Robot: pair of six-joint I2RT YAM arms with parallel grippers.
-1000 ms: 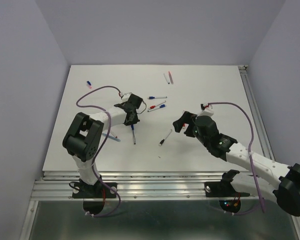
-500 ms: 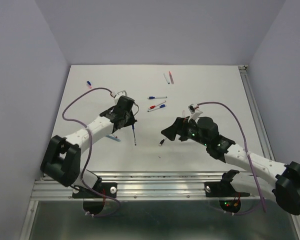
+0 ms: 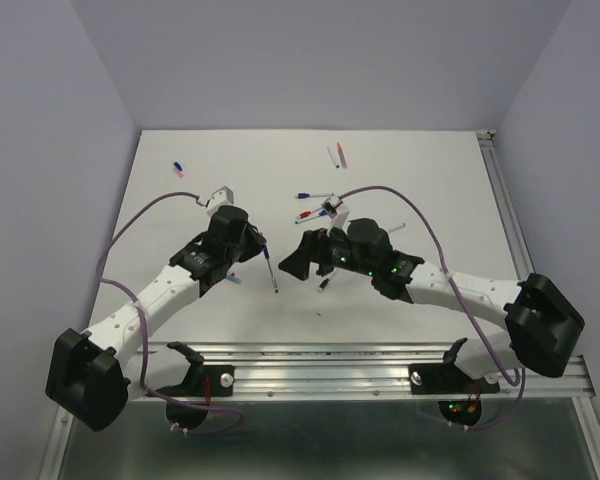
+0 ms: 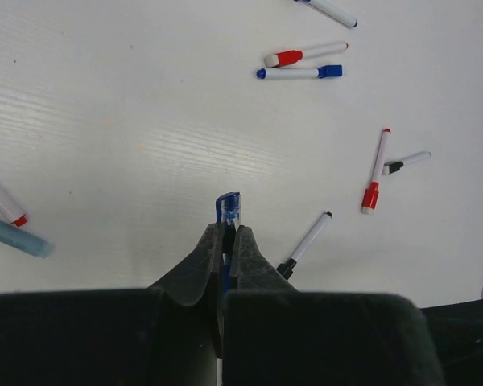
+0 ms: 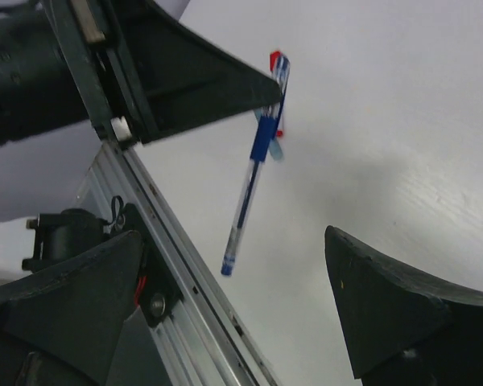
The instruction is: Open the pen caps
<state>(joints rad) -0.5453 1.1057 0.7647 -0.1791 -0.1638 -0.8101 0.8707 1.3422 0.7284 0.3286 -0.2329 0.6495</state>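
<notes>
Next, my left gripper moves outward and to the left in the top view, down beside the blue and pink caps to release, as loose caps lie there.
My left gripper [image 3: 261,250] [image 4: 229,232] is shut on a blue pen [image 3: 271,272] [image 5: 253,185] and holds it tilted above the white table [image 3: 420,170]. The pen's blue cap [image 4: 229,206] sticks out just past the fingertips. My right gripper [image 3: 293,262] [image 5: 233,237] is open wide and empty, close to the right of the held pen. In the right wrist view the pen's free end hangs between its fingers [image 5: 402,314] without touching them.
Several capped pens lie on the table: a blue one [image 3: 316,195], a red and a blue pair [image 3: 313,213], a black-capped one [image 3: 324,283] under my right arm; two uncapped pens lie at the back [image 3: 336,155], and two loose caps far left [image 3: 178,168]. A metal rail [image 3: 310,365] runs along the near edge.
My right gripper has swung left across the table to the held pen. My left gripper has drawn back toward the near left with the pen in it.
</notes>
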